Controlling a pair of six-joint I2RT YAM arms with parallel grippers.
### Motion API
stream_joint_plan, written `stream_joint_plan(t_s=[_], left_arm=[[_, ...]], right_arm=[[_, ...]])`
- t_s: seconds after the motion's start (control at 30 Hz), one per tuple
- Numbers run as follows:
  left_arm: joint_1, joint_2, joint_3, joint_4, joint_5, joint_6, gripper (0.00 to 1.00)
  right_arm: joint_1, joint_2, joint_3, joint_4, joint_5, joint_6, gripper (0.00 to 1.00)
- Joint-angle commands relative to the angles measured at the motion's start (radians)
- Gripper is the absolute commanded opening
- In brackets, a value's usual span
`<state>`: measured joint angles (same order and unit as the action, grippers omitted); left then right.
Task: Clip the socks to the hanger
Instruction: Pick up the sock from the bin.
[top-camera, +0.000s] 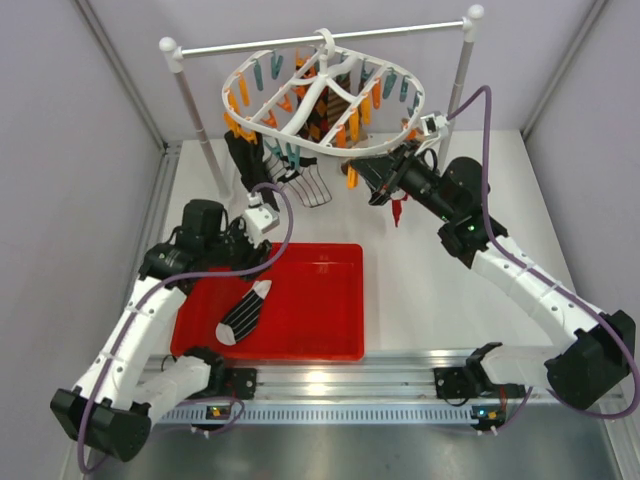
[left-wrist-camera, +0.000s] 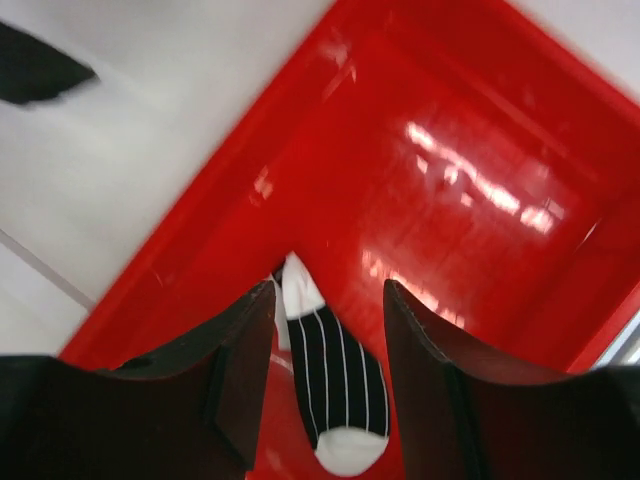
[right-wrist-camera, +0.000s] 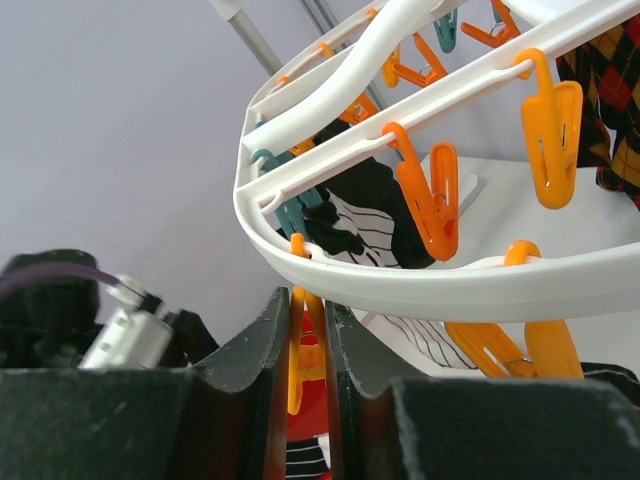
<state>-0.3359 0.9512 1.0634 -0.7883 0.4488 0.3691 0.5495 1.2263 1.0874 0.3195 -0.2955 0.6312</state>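
Observation:
The far white end of the black sock is below the open fingers of my left gripper, so the gripper will next go down into the red tray (top-camera: 330, 330), onto that end.
The white hanger (top-camera: 300, 140) hangs from a rod, with orange and teal clips all round it. Several socks hang from its clips, among them a black striped sock (top-camera: 305, 188) and a dark red sock (top-camera: 398, 211). My right gripper (top-camera: 385, 188) is just under the hanger's near rim (right-wrist-camera: 420, 290) and is shut on an orange clip (right-wrist-camera: 305, 345). A black sock with thin white stripes and a white toe (top-camera: 245, 312) lies in the red tray (top-camera: 330, 330). My left gripper (top-camera: 256, 257) is open above this sock (left-wrist-camera: 335, 370), with one finger on each side of it (left-wrist-camera: 328, 295).
The hanger's white rod (top-camera: 320, 38) rests on two posts at the back. A patterned sock (top-camera: 325, 118) hangs in the middle of the frame. Grey walls stand at both sides. A metal rail (top-camera: 330, 385) runs along the near edge.

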Motion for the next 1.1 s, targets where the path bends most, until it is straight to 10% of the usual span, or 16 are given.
stream_joint_plan(t_s=[0.0,0.7,0.93,1.07], left_arm=[[0.017,0.043,-0.084,-0.192,-0.059,0.192,0.52],[0.012,0.486,-0.147,0.066,-0.234,0.177,0.51],[-0.038,0.472,-0.068,0.032,-0.138,0.165,0.08],[-0.11,0.445,0.009,-0.009,-0.084,0.168,0.0]], right_arm=[[-0.01,-0.036,-0.001,0.0,-0.005,-0.007,0.0],[-0.014,-0.008,0.002,0.001,-0.022,-0.016,0.0],[-0.017,-0.011,0.003,-0.007,-0.024,-0.028,0.0],[-0.02,-0.011,0.003,-0.008,-0.022,-0.031,0.0]])
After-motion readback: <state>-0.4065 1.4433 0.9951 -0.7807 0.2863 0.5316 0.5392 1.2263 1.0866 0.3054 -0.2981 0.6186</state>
